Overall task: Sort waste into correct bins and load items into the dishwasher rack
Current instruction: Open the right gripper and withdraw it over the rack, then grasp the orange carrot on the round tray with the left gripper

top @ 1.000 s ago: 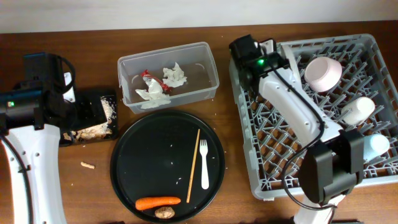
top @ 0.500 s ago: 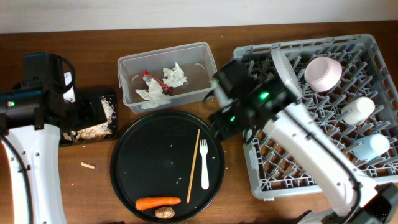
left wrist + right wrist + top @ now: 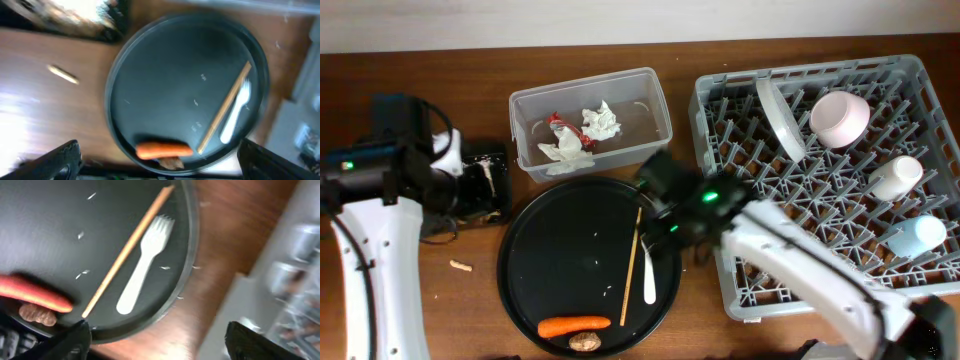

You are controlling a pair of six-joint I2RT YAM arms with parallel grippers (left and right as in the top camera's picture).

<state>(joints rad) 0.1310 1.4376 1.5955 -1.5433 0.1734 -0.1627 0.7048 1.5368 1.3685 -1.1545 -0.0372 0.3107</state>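
Note:
I will next lower my left gripper back over the round tray (image 3: 550, 240) and onto the orange carrot (image 3: 573, 325). The carrot is below my gripper and to its right in the overhead view.
The orange carrot (image 3: 573, 325) and the brown lump (image 3: 585, 342) lie at the front of the large round black tray (image 3: 550, 240). It also holds the white fork (image 3: 649, 280) and the wooden stick (image 3: 631, 265). My right gripper (image 3: 665, 215) hangs open and empty over the tray's right side; its wrist view shows the fork (image 3: 145, 272) and stick (image 3: 127, 247). My left gripper (image 3: 475, 188) is open and empty over the shallow black tray (image 3: 498, 160), which holds beige scraps. The clear tub (image 3: 650, 110) holds white napkins (image 3: 600, 122) and a red wrapper (image 3: 556, 120). The left wrist view shows the carrot (image 3: 164, 149).
The grey rack (image 3: 720, 250) on the right holds the pale plate-bowl (image 3: 778, 118), pink bowl (image 3: 840, 117), white cup (image 3: 895, 177) and light blue cup (image 3: 917, 237). One beige scrap (image 3: 461, 265) lies on the wooden table left of the round tray.
My right arm swung from the rack's back left corner forward and left to over the round tray. My left arm shifted right over the shallow black tray.

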